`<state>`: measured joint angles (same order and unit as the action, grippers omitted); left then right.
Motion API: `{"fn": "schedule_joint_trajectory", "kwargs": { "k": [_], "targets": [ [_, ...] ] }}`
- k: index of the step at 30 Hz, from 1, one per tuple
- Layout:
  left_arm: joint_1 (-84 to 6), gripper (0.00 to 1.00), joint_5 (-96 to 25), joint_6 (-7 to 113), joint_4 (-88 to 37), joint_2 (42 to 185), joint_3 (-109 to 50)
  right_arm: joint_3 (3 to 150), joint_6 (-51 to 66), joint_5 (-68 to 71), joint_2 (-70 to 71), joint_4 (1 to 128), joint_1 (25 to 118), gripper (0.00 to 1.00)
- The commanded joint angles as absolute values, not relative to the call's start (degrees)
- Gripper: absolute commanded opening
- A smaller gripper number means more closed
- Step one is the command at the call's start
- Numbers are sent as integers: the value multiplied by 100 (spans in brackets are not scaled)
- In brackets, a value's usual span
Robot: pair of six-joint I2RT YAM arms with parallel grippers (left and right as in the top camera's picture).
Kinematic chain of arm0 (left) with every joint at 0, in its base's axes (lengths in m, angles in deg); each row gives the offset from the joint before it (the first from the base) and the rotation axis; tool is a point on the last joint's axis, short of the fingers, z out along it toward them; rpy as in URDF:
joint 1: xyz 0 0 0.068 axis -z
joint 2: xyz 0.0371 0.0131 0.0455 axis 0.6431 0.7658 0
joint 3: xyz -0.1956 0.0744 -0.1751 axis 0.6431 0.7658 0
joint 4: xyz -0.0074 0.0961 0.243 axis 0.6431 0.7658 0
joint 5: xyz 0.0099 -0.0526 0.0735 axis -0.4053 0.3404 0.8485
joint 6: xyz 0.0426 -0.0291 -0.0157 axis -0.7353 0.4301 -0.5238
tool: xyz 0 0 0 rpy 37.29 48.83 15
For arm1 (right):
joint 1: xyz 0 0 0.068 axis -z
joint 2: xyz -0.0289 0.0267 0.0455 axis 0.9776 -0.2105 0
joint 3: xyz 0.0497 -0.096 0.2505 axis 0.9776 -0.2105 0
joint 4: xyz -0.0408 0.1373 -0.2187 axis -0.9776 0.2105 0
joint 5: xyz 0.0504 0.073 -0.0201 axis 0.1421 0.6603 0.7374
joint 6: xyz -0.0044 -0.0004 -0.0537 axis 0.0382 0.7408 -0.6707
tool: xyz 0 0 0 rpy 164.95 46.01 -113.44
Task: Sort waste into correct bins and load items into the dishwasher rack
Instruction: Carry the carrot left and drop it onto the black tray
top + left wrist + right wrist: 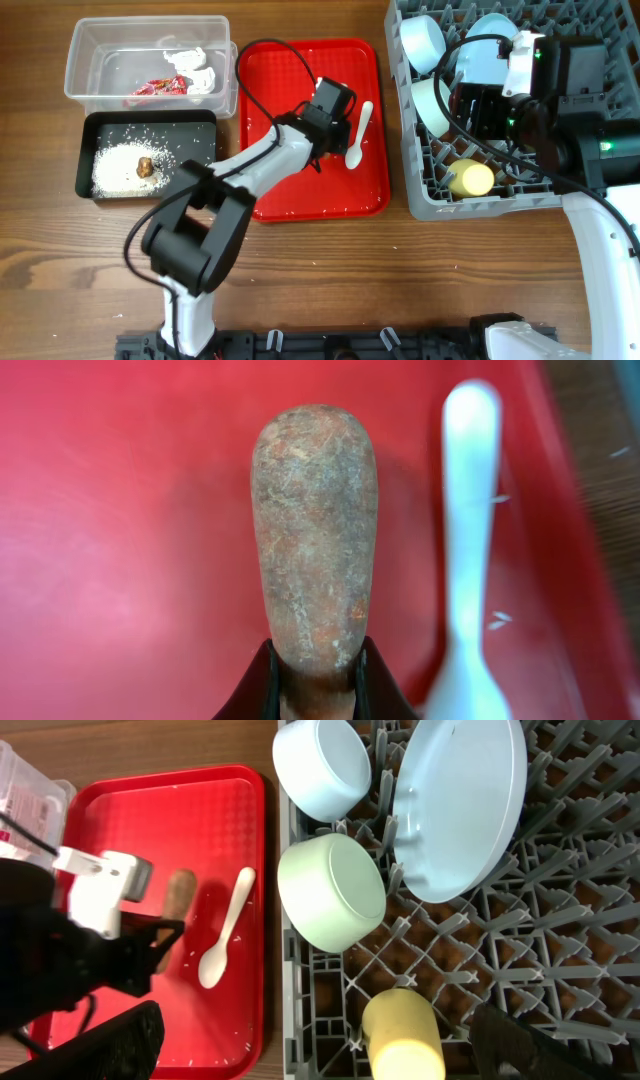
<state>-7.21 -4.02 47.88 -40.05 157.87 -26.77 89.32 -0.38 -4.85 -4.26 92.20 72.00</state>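
Observation:
My left gripper should lift left in the overhead view to the black bin and release the carrot with the other food waste.
My left gripper (pixel 315 685) is shut on the thin end of the brownish-orange carrot (pixel 315 530) just above the red tray (pixel 100 560). The carrot also shows in the right wrist view (pixel 178 895). The white spoon (pixel 360 135) lies on the tray just right of the carrot. My right gripper (pixel 320 1045) is open and empty above the grey dishwasher rack (pixel 420 205). The rack holds the pale blue plate (pixel 460 805), two bowls (pixel 322 765) (pixel 330 890) and the yellow cup (pixel 403 1035).
The clear bin (pixel 90 50) at the back left holds the red-and-white wrapper (pixel 160 88) and the tissue (pixel 190 65). The black bin (pixel 195 135) in front of it holds rice (pixel 115 170) and the brown lump (pixel 146 165). Rice grains dot the tray.

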Motion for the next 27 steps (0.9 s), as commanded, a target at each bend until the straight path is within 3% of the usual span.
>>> {"fn": "schedule_joint_trajectory", "kwargs": {
  "k": [1,5,10,17,22,27],
  "targets": [
    [-924,8,-363,4970,-3798,14904,-2705,8886,-34,-370,-469,9189,7183,100],
    [-1326,4,-350,5466,-3035,13966,-2705,8886,-34,-370,-469,9185,7183,100],
    [-2111,6,-116,5689,-2126,13212,-2705,8886,-38,-370,-469,9220,7183,100],
    [-3829,4,210,6887,-819,13341,-2703,8886,-36,-370,-469,9207,7183,100],
    [-4729,4,210,7750,-926,13577,-2343,8886,-34,-370,-469,9211,7183,100],
    [-4932,4,214,8045,-1940,13962,-1656,8886,-27,-367,-469,9228,7183,100]
  ]
}}
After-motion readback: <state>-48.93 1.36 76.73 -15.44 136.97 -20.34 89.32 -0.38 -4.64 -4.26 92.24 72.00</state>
